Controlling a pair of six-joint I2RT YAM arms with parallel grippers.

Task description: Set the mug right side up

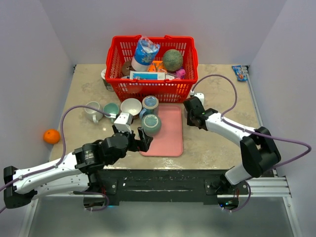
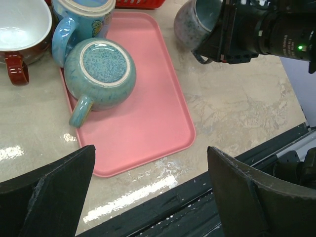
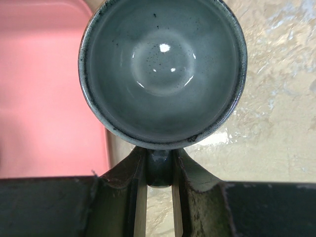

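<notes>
Next, my left gripper reaches outward and down, fingers open around the teal mug's handle (image 2: 81,110), since that handle juts toward it, clear of the neighbouring mugs.
A teal mug (image 2: 100,74) stands upside down, base up, on the left of the pink tray (image 2: 148,118); it also shows in the top view (image 1: 151,123). My left gripper (image 2: 153,197) is open and empty, hovering near the tray's front edge, short of that mug; in the top view it (image 1: 143,140) is at the tray's near left corner. My right gripper (image 3: 159,170) is shut on the handle of a grey mug (image 3: 163,69), whose mouth faces up. That mug sits just off the tray's right edge (image 3: 44,89) and shows in the left wrist view (image 2: 195,22).
A patterned blue mug (image 2: 81,15), also upside down, and an upright white-lined brown mug (image 2: 22,29) stand beside the teal mug. Two more mugs (image 1: 101,110) sit left of them. A full red basket (image 1: 153,66) is behind. An orange (image 1: 51,136) lies far left.
</notes>
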